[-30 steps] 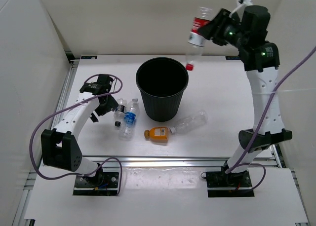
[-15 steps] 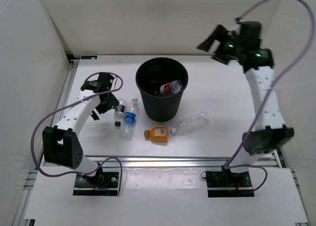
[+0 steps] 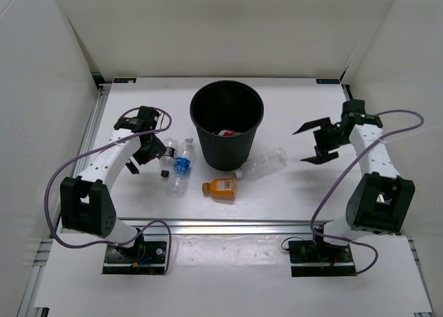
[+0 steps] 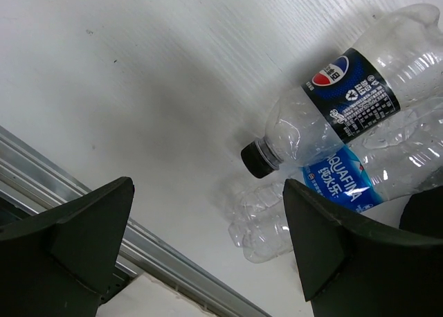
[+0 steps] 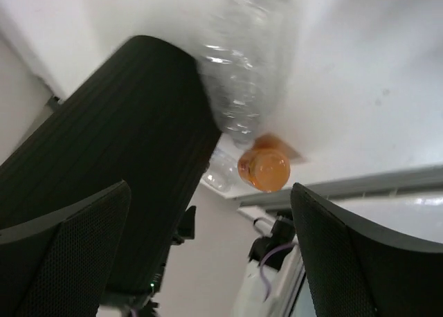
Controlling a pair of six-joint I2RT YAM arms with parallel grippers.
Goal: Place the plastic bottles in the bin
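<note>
The clear bottle's base end faces my right gripper from the gripper's left in the top view. My right gripper should next lower its fingers toward the bin, around that end of the clear bottle.
The black ribbed bin stands mid-table, and a red-labelled bottle lies inside it. Left of the bin lie a black-labelled bottle and a blue-labelled one. My left gripper hangs open just left of them, holding nothing. In front of the bin lie an orange bottle and a clear bottle. Open and empty, my right gripper sits low to the right, facing the bin.
White walls close in the table on the left, back and right. An aluminium rail runs along the near edge, with both arm bases in front of it. Purple cables loop off both arms.
My right gripper opened above the bin and the red-labelled bottle dropped in. The right arm then swung down to the table right of the bin. The left arm stayed put.
</note>
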